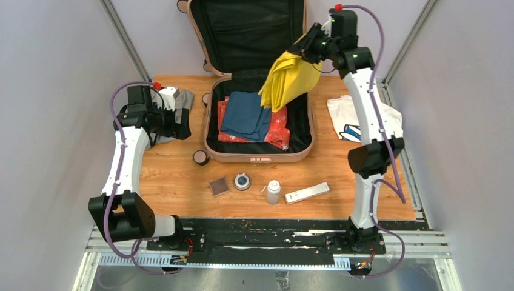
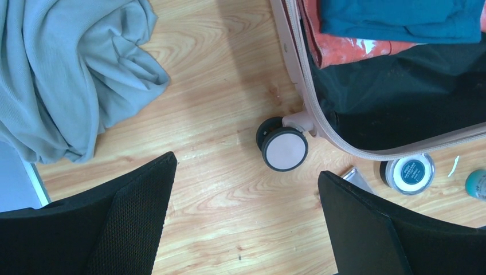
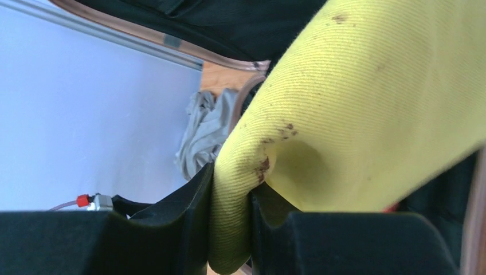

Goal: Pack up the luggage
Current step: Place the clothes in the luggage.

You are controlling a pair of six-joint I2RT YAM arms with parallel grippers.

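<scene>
The blue garment (image 1: 245,115) lies flat inside the open luggage. So my right gripper moves back and down next, spreads the yellow cloth (image 1: 290,77) over that garment and releases the cloth.
The pale pink luggage (image 1: 257,157) lies open at the back of the table, its black-lined lid upright. Inside it a blue garment (image 1: 245,115) rests on a red one (image 1: 279,130). My right gripper (image 1: 308,48) is shut on a yellow cloth (image 1: 290,77) that hangs above the luggage's right side; in the right wrist view the yellow cloth (image 3: 367,109) is pinched between the fingers (image 3: 189,229). My left gripper (image 2: 246,177) stands open over bare wood, left of the luggage wheel (image 2: 283,149) and beside a grey cloth (image 2: 69,69).
A white printed garment (image 1: 354,121) lies right of the luggage. In front of it sit a round tin (image 1: 242,181), a dark square case (image 1: 219,186), a small white bottle (image 1: 273,192) and a white flat box (image 1: 307,193).
</scene>
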